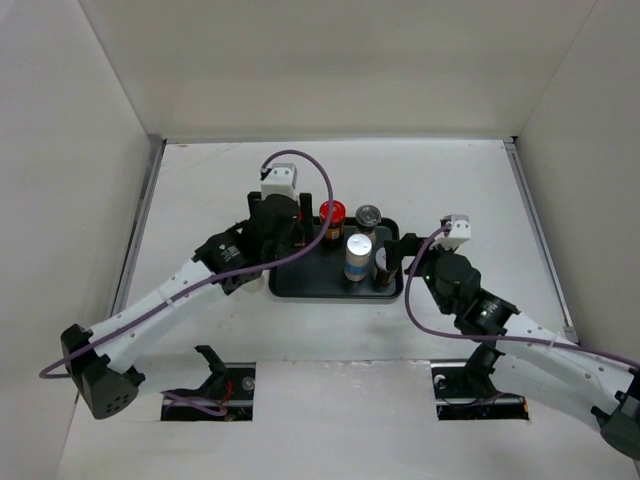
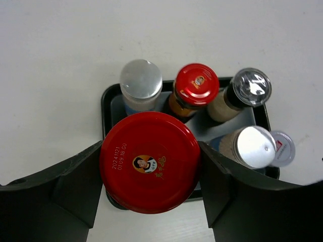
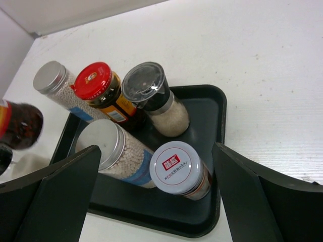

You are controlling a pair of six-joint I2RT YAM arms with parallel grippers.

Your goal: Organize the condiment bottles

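Observation:
The dark-filled jar will go down to the empty bottom of the tray below, next to the near silver-lidded bottle. My left gripper will move to its right in the top view and lower it there.
My left gripper (image 2: 150,169) is shut on a dark-filled jar with a wide red lid (image 2: 150,161), held at the near left corner of the black tray (image 2: 107,101). Several bottles stand in the tray: a silver-lidded one (image 2: 141,80), a small red-lidded jar (image 2: 196,85), a black-capped shaker (image 2: 247,88), another silver-lidded one (image 2: 255,146) and a white-lidded jar (image 3: 176,168). My right gripper (image 3: 157,166) is open, its fingers wide apart on either side of the white-lidded jar and not touching it. The held jar also shows in the right wrist view (image 3: 20,125).
The tray (image 1: 300,285) lies mid-table between both arms. White walls enclose the table on the left, right and back. Two square cut-outs (image 1: 210,390) sit at the near edge by the arm bases.

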